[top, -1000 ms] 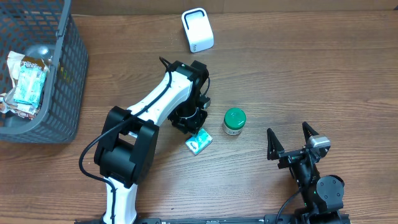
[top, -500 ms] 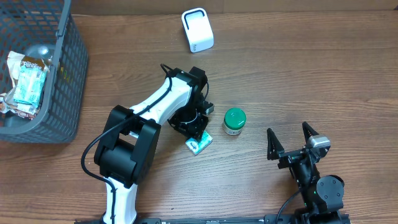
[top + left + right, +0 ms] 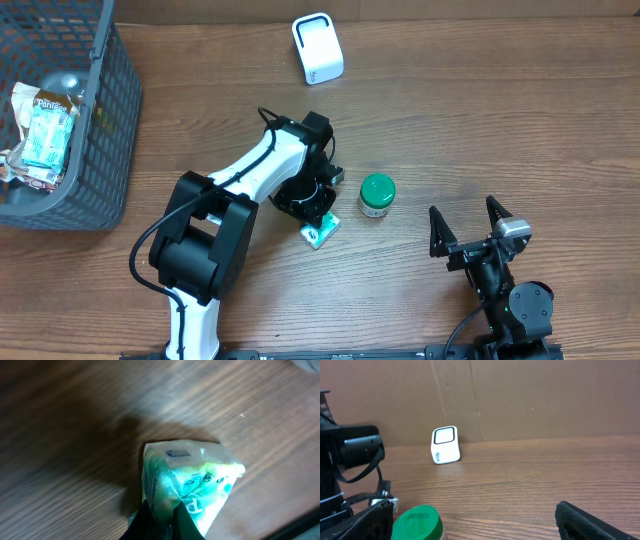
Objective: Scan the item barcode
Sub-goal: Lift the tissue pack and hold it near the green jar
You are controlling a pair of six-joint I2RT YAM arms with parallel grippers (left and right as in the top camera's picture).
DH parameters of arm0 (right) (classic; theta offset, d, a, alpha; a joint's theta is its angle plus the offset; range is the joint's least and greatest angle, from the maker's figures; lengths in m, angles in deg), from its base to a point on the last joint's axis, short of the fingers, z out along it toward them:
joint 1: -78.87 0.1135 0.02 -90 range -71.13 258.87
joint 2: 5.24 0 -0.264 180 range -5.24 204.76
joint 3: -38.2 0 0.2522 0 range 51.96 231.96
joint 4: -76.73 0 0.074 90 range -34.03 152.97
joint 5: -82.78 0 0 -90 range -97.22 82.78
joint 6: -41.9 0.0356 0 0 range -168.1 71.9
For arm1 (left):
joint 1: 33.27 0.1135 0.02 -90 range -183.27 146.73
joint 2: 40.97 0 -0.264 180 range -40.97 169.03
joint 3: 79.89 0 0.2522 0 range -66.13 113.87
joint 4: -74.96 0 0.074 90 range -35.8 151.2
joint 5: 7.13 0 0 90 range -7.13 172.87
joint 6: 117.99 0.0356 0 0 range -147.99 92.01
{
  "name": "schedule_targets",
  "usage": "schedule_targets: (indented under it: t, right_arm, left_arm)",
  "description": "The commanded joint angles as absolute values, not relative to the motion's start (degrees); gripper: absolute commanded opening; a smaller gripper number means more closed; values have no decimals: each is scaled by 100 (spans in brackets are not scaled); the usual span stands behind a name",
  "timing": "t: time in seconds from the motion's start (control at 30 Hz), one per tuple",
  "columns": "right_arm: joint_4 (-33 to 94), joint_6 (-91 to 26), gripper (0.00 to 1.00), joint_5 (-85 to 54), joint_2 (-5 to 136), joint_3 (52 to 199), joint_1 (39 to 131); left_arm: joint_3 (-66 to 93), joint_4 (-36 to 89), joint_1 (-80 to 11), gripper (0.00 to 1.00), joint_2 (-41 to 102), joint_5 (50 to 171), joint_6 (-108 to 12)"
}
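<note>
The packet's place on the tabletop is outward and to the left of my left gripper in the overhead view, so my left gripper will next turn and move outward to release the packet there.
A small green-and-white packet (image 3: 321,234) lies on the wooden table, and my left gripper (image 3: 316,220) is down over it. In the left wrist view the dark fingers (image 3: 150,521) pinch the near edge of the packet (image 3: 195,477), so the left gripper (image 3: 165,515) is shut on it. The white scanner (image 3: 317,48) stands at the back of the table, well away from the packet. My right gripper (image 3: 462,212) rests open near the front right edge with nothing between its fingers (image 3: 582,520).
A green-lidded jar (image 3: 377,194) stands just right of the packet, also low in the right wrist view as the jar (image 3: 417,522). A dark wire basket (image 3: 100,150) holding several packets sits at the far left. The scanner (image 3: 445,445) faces the right wrist camera.
My left gripper has closed onto the packet, after standing partly open over it. The packet has shifted slightly. The right arm has not moved.
</note>
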State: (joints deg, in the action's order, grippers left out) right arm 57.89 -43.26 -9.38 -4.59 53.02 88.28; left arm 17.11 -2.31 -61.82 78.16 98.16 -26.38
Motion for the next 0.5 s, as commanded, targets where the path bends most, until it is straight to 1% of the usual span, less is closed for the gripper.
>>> schedule_targets:
  t: [0.0, 0.1, 0.2, 0.33, 0.47]
  right_arm:
    - [5831, -4345, 100, -942, -501, 5241, 8812]
    - [5831, -4345, 100, -942, -501, 5241, 8812]
    - [5831, -4345, 100, -942, -501, 5241, 8812]
    - [5831, -4345, 100, -944, -501, 5241, 8812]
    - [5831, -4345, 100, -944, -501, 5241, 8812]
  left_arm:
    - [2275, -316, -6331, 4, 7713, 8336, -3423]
    - [2465, -351, -6578, 4, 7540, 6942, -3970]
    - [2461, -419, -6919, 4, 7497, 5956, -4584]
    - [2234, -471, -7323, 4, 7527, 5051, -5327]
    - [1886, -281, -7581, 4, 7527, 4601, -5593]
